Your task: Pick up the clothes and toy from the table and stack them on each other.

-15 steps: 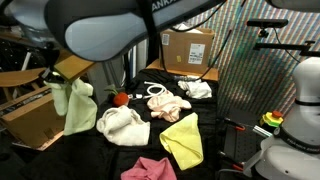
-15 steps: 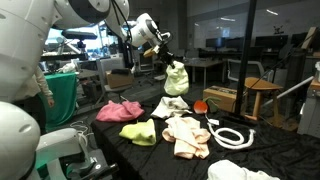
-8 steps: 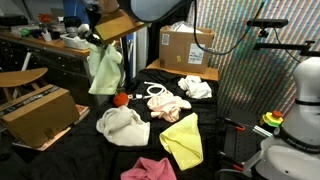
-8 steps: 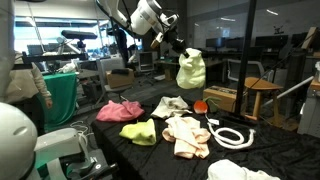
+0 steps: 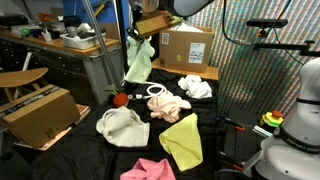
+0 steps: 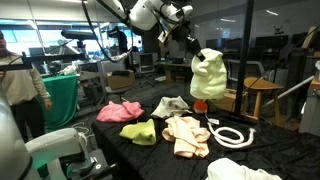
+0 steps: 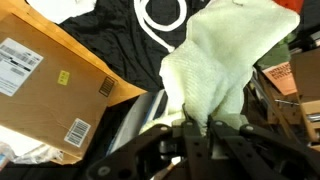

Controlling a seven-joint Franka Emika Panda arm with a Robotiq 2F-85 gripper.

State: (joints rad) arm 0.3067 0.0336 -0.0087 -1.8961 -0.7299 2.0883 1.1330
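Observation:
My gripper comes down over the white ring toy [image 5: 156,91] below it next and releases the pale green cloth [image 5: 138,63] there, since the cloth still hangs high.
My gripper [image 5: 134,37] [image 6: 193,48] [image 7: 197,126] is shut on a pale green cloth [image 5: 138,63] [image 6: 208,77] [image 7: 225,55] that hangs well above the black table [image 5: 220,150]. Below lie a white cloth [image 5: 121,125] [image 6: 172,105], a yellow-green cloth [image 5: 183,139] [image 6: 139,132], a pink cloth [image 5: 148,169] [image 6: 119,110], a peach cloth [image 5: 168,105] [image 6: 187,134], another white cloth [image 5: 195,88], a white rope [image 5: 156,91] [image 6: 231,136] [image 7: 164,14] and a red toy [image 5: 120,98] [image 6: 201,105].
A cardboard box [image 5: 186,48] [image 7: 50,85] stands at the table's back. A brown box [image 5: 38,110] sits on the floor beside the table. A shelf frame [image 5: 100,50] stands behind. A white robot body [image 5: 295,120] is at the side.
My gripper has swung across above the table toward the cardboard box, carrying the pale green cloth with it and lifting it a little higher.

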